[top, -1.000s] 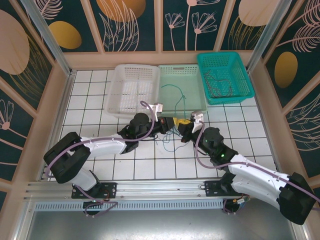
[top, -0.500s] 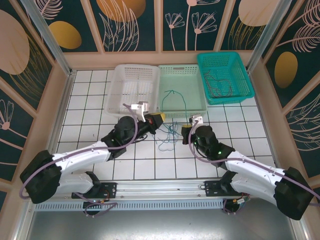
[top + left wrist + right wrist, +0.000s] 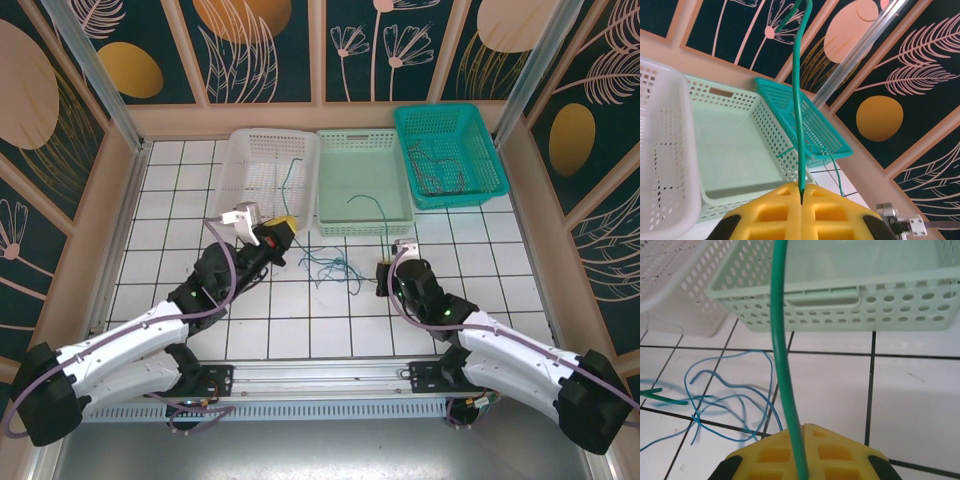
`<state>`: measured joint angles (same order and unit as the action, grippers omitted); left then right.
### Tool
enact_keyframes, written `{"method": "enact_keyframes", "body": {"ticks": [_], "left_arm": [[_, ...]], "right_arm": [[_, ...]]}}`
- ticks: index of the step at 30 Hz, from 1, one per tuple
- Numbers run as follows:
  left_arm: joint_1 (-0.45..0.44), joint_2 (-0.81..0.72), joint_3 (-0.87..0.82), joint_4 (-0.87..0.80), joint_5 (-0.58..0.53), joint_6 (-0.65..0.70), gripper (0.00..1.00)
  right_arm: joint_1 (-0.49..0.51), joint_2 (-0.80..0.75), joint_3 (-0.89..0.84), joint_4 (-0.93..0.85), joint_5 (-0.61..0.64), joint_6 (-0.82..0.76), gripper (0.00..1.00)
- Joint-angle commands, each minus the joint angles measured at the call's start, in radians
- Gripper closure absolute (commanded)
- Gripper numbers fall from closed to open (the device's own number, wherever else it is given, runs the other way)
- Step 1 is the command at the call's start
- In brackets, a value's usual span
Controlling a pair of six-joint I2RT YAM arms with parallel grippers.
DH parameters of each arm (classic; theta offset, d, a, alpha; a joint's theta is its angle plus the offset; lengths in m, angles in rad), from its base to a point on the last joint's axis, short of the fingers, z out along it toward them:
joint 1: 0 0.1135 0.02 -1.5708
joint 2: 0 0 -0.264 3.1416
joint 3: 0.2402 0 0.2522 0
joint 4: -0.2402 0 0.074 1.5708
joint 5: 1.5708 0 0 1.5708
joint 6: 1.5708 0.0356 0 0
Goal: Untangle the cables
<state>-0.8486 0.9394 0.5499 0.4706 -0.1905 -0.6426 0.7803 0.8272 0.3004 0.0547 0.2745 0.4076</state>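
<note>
The white basket lies outward of my left gripper, so it should carry the thin green cable outward over the clear bottom of the white basket (image 3: 265, 175) and let go.
My left gripper (image 3: 283, 229) (image 3: 803, 188) is shut on a thin green cable (image 3: 798, 100) that rises from between its yellow pads and arcs over the white basket (image 3: 265, 175). My right gripper (image 3: 384, 272) (image 3: 808, 434) is shut on a green cable (image 3: 782, 360) too. That one runs up into the pale green basket (image 3: 335, 215). Between the two grippers, a loose blue cable (image 3: 330, 266) (image 3: 725, 396) lies in loops on the white tiles. The green end beside it is the tail of the cable in my left gripper.
Three baskets stand in a row at the back: white (image 3: 660, 150), pale green (image 3: 840, 295) and teal (image 3: 480, 150). Dark thin wires (image 3: 436, 166) lie in the teal one. Wooden walls and metal posts ring the tiled floor.
Both grippers have drawn apart, each still shut on its cable. The left has pulled back left and its cable now reaches over the white basket. The right has slid toward the near edge.
</note>
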Motion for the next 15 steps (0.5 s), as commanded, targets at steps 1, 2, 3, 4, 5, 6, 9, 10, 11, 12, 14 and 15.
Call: {"method": "enact_keyframes", "body": {"ticks": [1,2,3,4,5,6,9,10,11,12,14,15], "left_arm": [[0.008,-0.023,-0.018,-0.029,-0.049,0.031,1.0],[0.007,-0.03,-0.02,-0.037,-0.055,0.032,1.0],[0.007,-0.035,-0.022,-0.046,-0.06,0.034,1.0],[0.007,-0.044,-0.024,-0.058,-0.068,0.038,1.0],[0.007,-0.053,-0.023,-0.072,-0.077,0.043,1.0],[0.008,-0.063,-0.024,-0.084,-0.089,0.048,1.0],[0.007,-0.096,-0.024,-0.115,-0.118,0.063,1.0],[0.009,-0.107,-0.024,-0.122,-0.124,0.069,1.0],[0.009,-0.118,-0.024,-0.125,-0.131,0.073,1.0],[0.009,-0.124,-0.024,-0.125,-0.134,0.077,1.0],[0.009,-0.131,-0.021,-0.13,-0.146,0.087,1.0],[0.009,-0.132,-0.017,-0.137,-0.151,0.093,0.99]], "right_arm": [[-0.006,-0.011,-0.019,-0.039,0.05,0.029,1.0],[-0.007,-0.013,-0.021,-0.042,0.058,0.033,1.0],[-0.008,-0.014,-0.022,-0.044,0.06,0.034,1.0],[-0.009,-0.015,-0.023,-0.05,0.064,0.037,1.0],[-0.011,-0.017,-0.025,-0.055,0.069,0.041,1.0],[-0.01,-0.018,-0.026,-0.06,0.073,0.043,1.0],[-0.01,-0.028,-0.034,-0.064,0.077,0.051,1.0],[-0.01,-0.036,-0.038,-0.057,0.069,0.05,1.0],[-0.01,-0.044,-0.042,-0.049,0.066,0.05,1.0],[-0.01,-0.05,-0.046,-0.039,0.065,0.05,1.0],[-0.01,-0.062,-0.055,-0.014,0.053,0.041,1.0],[-0.01,-0.065,-0.059,-0.003,0.043,0.037,1.0]]}}
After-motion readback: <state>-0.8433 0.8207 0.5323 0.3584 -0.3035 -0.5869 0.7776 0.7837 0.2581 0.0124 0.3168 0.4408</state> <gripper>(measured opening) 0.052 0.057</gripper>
